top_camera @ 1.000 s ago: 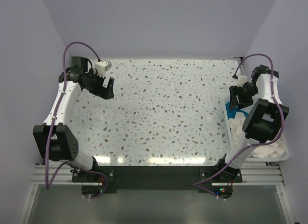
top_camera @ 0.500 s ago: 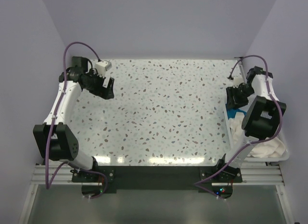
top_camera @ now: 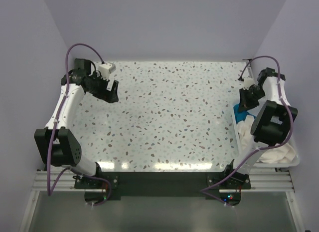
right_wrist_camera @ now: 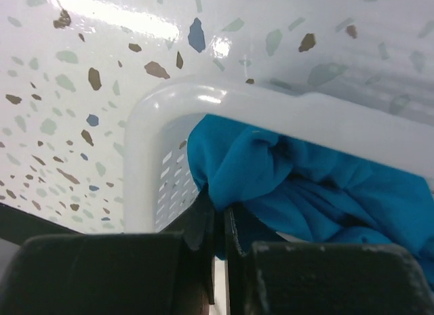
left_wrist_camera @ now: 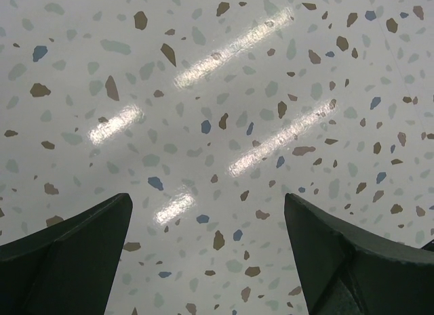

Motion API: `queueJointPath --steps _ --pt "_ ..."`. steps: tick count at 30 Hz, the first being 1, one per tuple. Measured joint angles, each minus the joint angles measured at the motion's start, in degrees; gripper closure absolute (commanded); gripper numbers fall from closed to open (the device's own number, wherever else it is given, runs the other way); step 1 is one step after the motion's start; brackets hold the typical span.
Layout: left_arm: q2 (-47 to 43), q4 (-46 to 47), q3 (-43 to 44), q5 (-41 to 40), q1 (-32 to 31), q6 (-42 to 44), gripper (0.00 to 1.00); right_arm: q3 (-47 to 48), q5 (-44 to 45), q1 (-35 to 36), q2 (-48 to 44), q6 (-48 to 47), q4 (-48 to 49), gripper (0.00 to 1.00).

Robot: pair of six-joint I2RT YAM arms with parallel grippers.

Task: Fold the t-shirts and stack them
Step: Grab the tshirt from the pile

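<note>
The middle of the tabletop lies to the left of my right gripper in the top view. My right gripper will next lift and swing toward it to let go of the t-shirt's fold over clear space.
A teal-blue t-shirt (right_wrist_camera: pixel 305 186) lies bunched in the far corner of the white mesh basket (right_wrist_camera: pixel 176 105). My right gripper (right_wrist_camera: pixel 219 217) is shut on a fold of this t-shirt, its jaws nearly together inside the basket corner. From above, the teal-blue t-shirt (top_camera: pixel 242 114) shows just below the right gripper (top_camera: pixel 245 103), and white cloth (top_camera: pixel 271 153) fills the rest of the basket (top_camera: pixel 294 162). My left gripper (left_wrist_camera: pixel 207 227) hangs open over bare speckled tabletop at the far left, seen from above as the left gripper (top_camera: pixel 110 94).
The basket stands on the table's right edge, under the right arm. A small white camera (top_camera: pixel 105 68) sits on the left arm's wrist. Purple walls close in the table on three sides.
The right gripper has shut on the teal-blue t-shirt in the basket corner after shifting slightly toward the far end. The left arm has not moved.
</note>
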Motion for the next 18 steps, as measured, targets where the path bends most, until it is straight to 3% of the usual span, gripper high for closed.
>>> queueJointPath --steps 10,18 --pt "0.0 0.0 0.3 1.4 0.0 -1.6 0.0 17.6 -3.2 -5.6 -14.5 -1.0 -8.0 1.0" --pt "0.0 0.0 2.6 1.5 0.0 -3.2 0.0 25.1 -4.1 -5.7 -24.9 1.2 -8.4 1.0"
